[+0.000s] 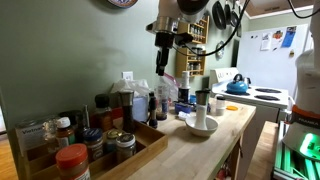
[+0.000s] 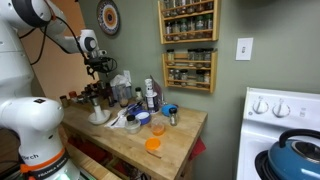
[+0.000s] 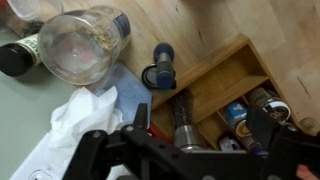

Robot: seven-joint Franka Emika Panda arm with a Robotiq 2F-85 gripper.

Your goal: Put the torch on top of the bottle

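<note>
I need to lower my gripper next, toward the top of the wrist view, onto the torch's upper end (image 3: 165, 74), which stands below and just beyond my open fingers.
My gripper (image 3: 180, 137) hangs open above the cluster of bottles at the back of the wooden counter, with nothing between its fingers. Both exterior views show it (image 1: 163, 62) (image 2: 98, 72) well above the bottle tops. In the wrist view a slim dark cylinder with a round bluish-rimmed head, which I take for the torch (image 3: 160, 68), stands on the counter just beyond the jaws. Further left is a black-topped dark bottle (image 3: 15, 55), beside a clear plastic bottle (image 3: 85, 45) seen from above. Directly under the jaws is a metal-capped jar (image 3: 185, 122).
A wooden tray (image 3: 215, 85) (image 1: 145, 150) holds several spice jars. Crumpled white tissue (image 3: 85, 115) lies beside it. A white bowl with a grinder (image 1: 200, 125) stands on the counter. A stove with a blue kettle (image 1: 237, 86) stands past the counter's end.
</note>
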